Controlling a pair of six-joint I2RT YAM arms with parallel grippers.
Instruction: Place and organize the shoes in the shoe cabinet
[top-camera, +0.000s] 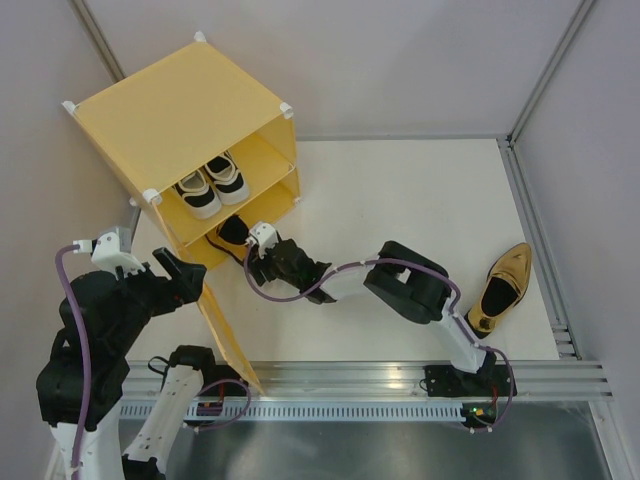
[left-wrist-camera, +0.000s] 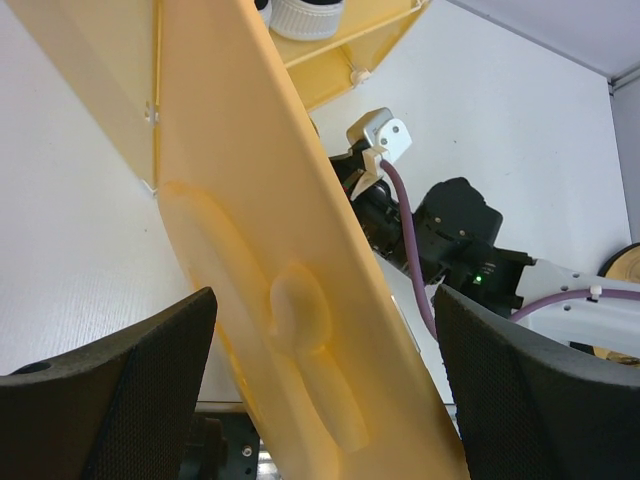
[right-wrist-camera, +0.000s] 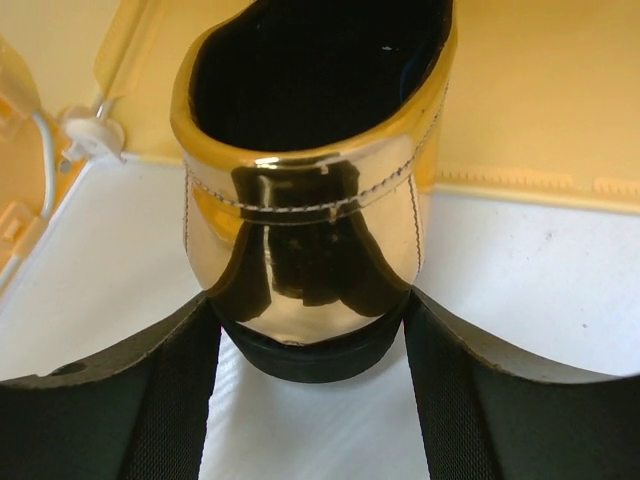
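I should next push the slip-on farther outward onto the bottom of the shoe cabinet's lower section with my right gripper and let go of the slip-on's heel, which still sticks out.
The yellow shoe cabinet (top-camera: 170, 110) stands at the back left with its door (top-camera: 226, 338) swung open toward the near edge. Two white-and-black sneakers (top-camera: 212, 183) sit side by side on its upper shelf. My right gripper (top-camera: 257, 257) is shut on the heel of a gold slip-on (right-wrist-camera: 300, 230), whose toe points into the lower compartment, its sole just above the white table. My left gripper (top-camera: 180, 272) is open, its fingers (left-wrist-camera: 120, 400) wide on either side of the embossed door (left-wrist-camera: 280, 250) and apart from it. The second gold slip-on (top-camera: 503, 288) lies at the right.
Grey walls enclose the white table; a metal rail (top-camera: 400, 380) runs along the near edge. The open door stands between my two arms. The right arm (top-camera: 410, 285) stretches across the middle of the table toward the cabinet.
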